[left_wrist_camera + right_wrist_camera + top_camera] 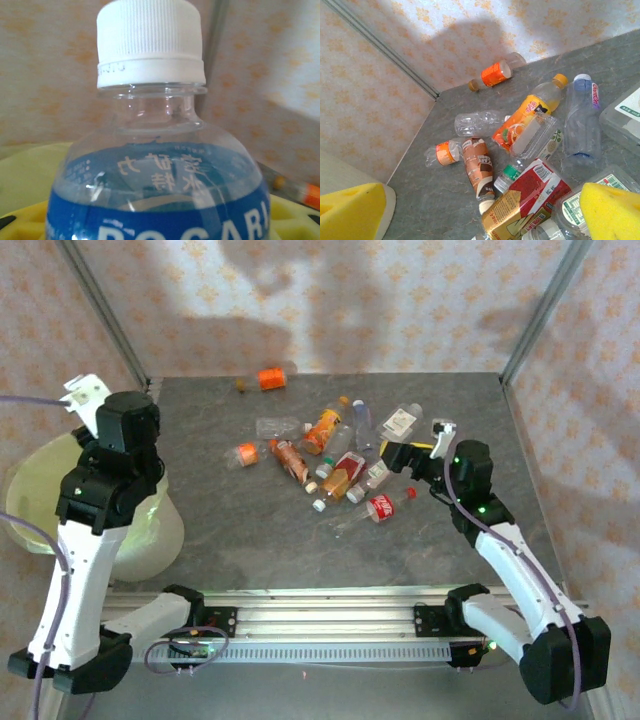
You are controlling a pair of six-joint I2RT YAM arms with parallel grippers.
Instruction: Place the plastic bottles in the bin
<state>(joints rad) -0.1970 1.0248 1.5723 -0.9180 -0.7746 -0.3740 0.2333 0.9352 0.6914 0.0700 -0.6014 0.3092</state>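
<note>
My left gripper is still closed on the blue-labelled bottle above the bin. Next I will move it back and down into the lined bin [45,485] and let go of the bottle there.
A clear plastic bottle [155,165] with a blue label and a white cap [85,392] stands upright in my left gripper [157,222], which is shut on it above the bin [30,495]. The bin is round and white with a pale yellow-green liner [30,170]. Several more plastic bottles [335,455] lie in a heap mid-table. Among them are a brown-labelled one [479,167], an orange juice one [530,112] and a red-and-gold one [532,202]. My right gripper [480,220] hangs open just right of the heap [405,455], its yellow pads [350,212] wide apart.
One orange-labelled bottle [268,378] lies alone by the back wall. A red-labelled bottle [380,507] lies at the heap's near edge. Patterned walls with metal posts [540,305] close in the grey table [220,540]. The bin stands off the table's left edge.
</note>
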